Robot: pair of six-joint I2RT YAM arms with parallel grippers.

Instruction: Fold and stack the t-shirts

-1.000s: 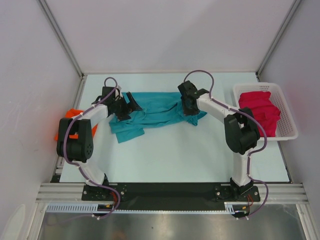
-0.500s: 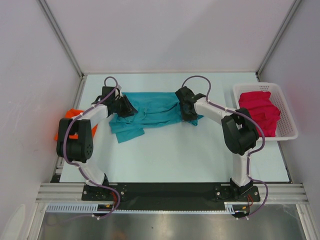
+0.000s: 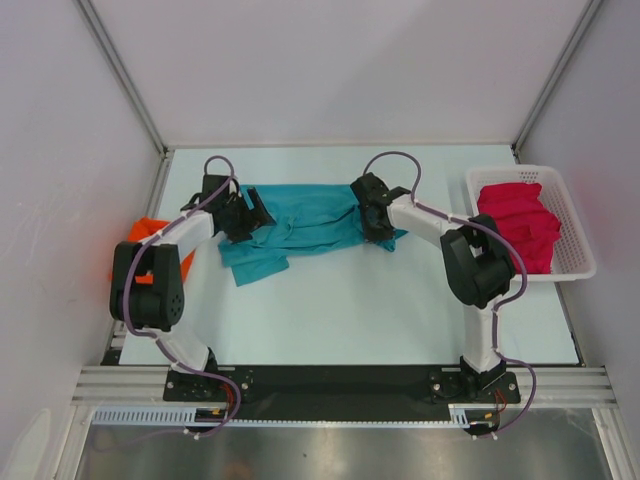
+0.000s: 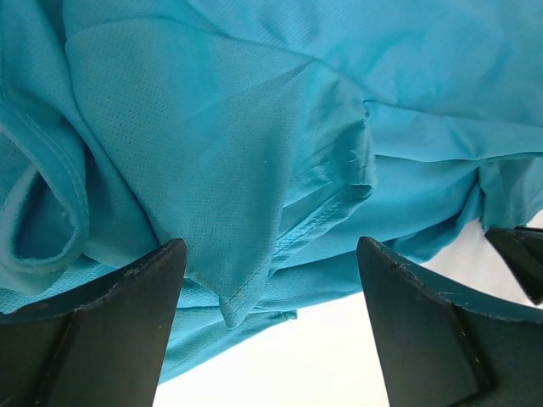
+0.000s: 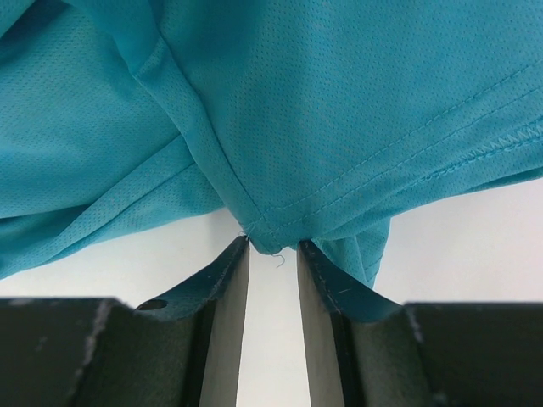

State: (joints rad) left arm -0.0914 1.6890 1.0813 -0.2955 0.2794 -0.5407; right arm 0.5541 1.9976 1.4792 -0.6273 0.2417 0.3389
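Observation:
My left gripper lowers a little next and closes its spread fingers on the loose corner of teal cloth [image 3: 259, 233] [image 4: 237, 292], which lies just below, already between them.
The teal t-shirt [image 3: 310, 215] lies crumpled and stretched across the middle of the table. My left gripper [image 3: 250, 212] sits at its left end, open wide; a loose corner of teal cloth [image 4: 237, 292] hangs between the fingers [image 4: 102, 326] without being pinched. At the shirt's right end, my right gripper [image 3: 376, 222] has its narrow jaws open at a hemmed corner [image 5: 271, 236] of the cloth. The magenta t-shirt [image 3: 520, 225] is bunched in the basket. The orange t-shirt [image 3: 148, 228] peeks out at the table's left edge, mostly hidden behind my left arm.
A white slotted basket [image 3: 580, 245] stands at the right edge of the table. Grey walls with metal frame posts close in the back and both sides. White tabletop [image 3: 380, 310] shows in front of the teal shirt.
My left gripper closed at the shirt's left end, then opened again. My right gripper dropped and shifted slightly toward the front, without gripping the hem yet.

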